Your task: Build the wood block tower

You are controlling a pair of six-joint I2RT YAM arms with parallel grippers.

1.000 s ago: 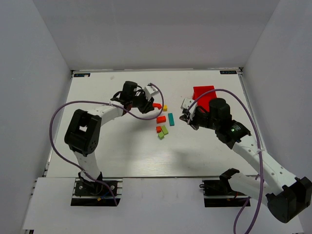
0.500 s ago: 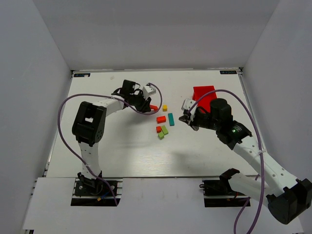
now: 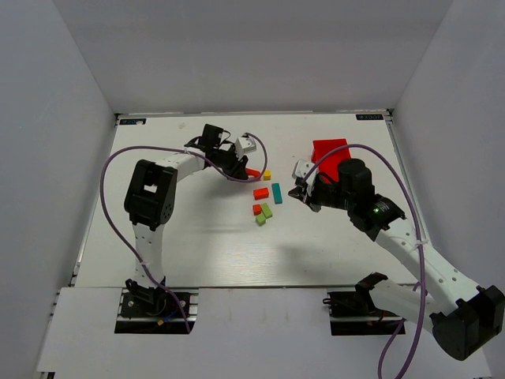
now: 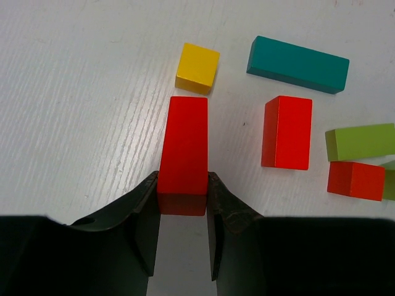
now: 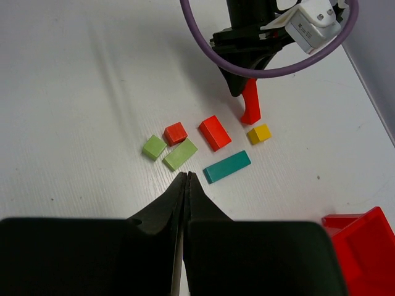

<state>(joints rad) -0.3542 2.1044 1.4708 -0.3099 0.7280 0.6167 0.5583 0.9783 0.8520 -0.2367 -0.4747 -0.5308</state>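
My left gripper lowers toward the tabletop beside the yellow cube (image 3: 267, 174) next and releases the red bar there, because the bar's held near end is still raised.
The wood blocks lie loose and flat on the white table, none stacked. My left gripper (image 4: 182, 179) is shut on a red bar (image 4: 184, 148), gripping its near end; the far end points down beside the yellow cube (image 4: 197, 68). In the top view this gripper (image 3: 246, 170) sits just left of the yellow cube (image 3: 267, 174). Close by lie an orange-red bar (image 4: 287, 132), a teal bar (image 4: 297, 64), a lime green bar (image 4: 361, 141) and a red cube (image 4: 355, 180). My right gripper (image 5: 186, 176) is shut and empty, hovering near the teal bar (image 5: 226, 166).
A red plastic bin (image 3: 331, 154) stands behind the right gripper (image 3: 298, 192), at the back right. A lime green cube (image 5: 153, 147) lies in front of the red cube (image 5: 175, 132). The left arm's purple cable loops over the table's left half.
The left arm's elbow has swung toward the back and its wrist has turned, while the red bar stays in the jaws at about the same spot. The right arm has not moved.
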